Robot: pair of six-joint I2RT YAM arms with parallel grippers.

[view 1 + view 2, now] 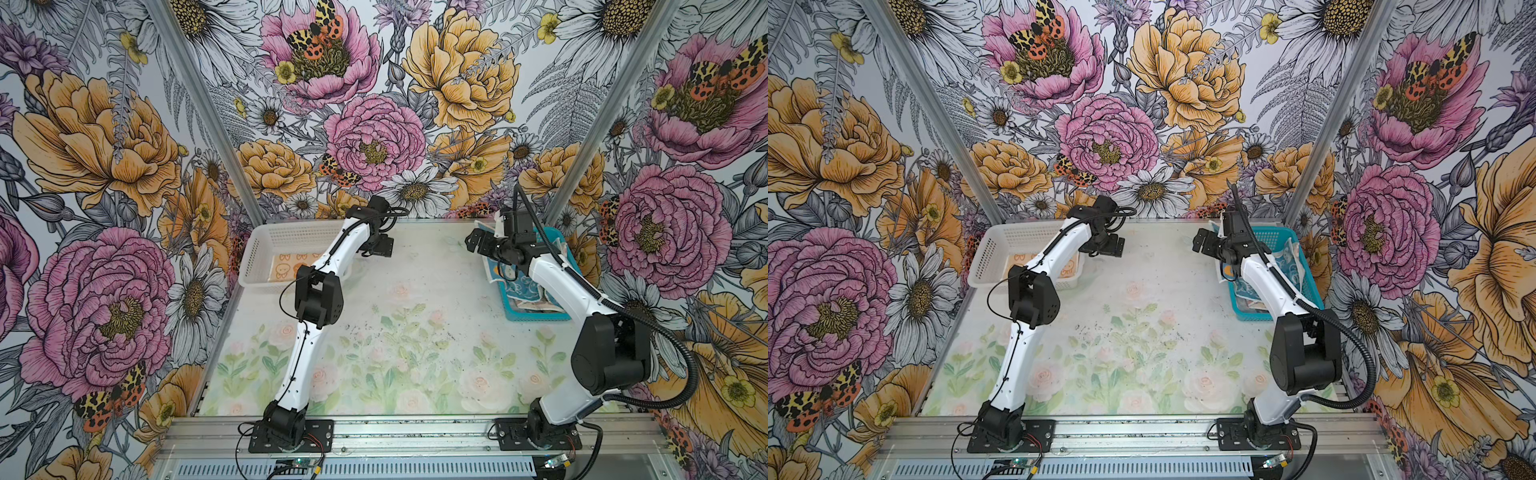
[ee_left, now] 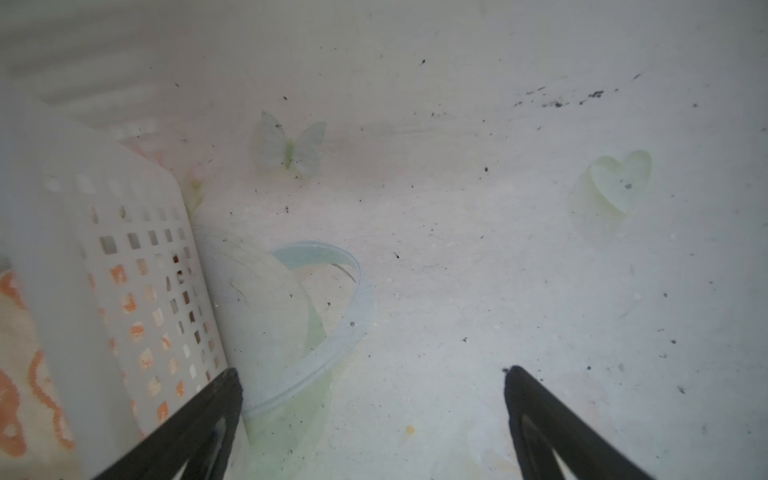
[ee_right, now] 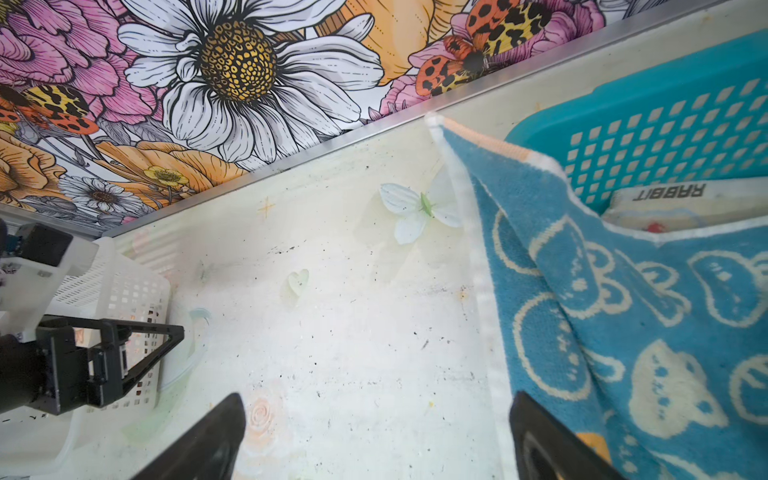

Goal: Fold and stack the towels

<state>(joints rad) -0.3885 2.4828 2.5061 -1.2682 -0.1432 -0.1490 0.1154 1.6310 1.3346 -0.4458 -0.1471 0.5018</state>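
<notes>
My right gripper moves toward the teal basket and down onto the blue towel's top edge next, since that edge lies below it, across the basket's rim.
An orange towel lies flat inside the white basket at the back left; in the left wrist view the orange towel shows through the basket's holes. A blue towel with cream bunny faces hangs over the rim of the teal basket at the back right. A cream towel printed "RABBIT" lies inside it. My left gripper hovers open over bare table beside the white basket. My right gripper is open, empty, just beside the blue towel's white edge.
In both top views the two arms reach to the back of the table, the left gripper and right gripper facing each other across the middle. The teal basket holds more crumpled cloth. Flowered walls close in the back and both sides.
</notes>
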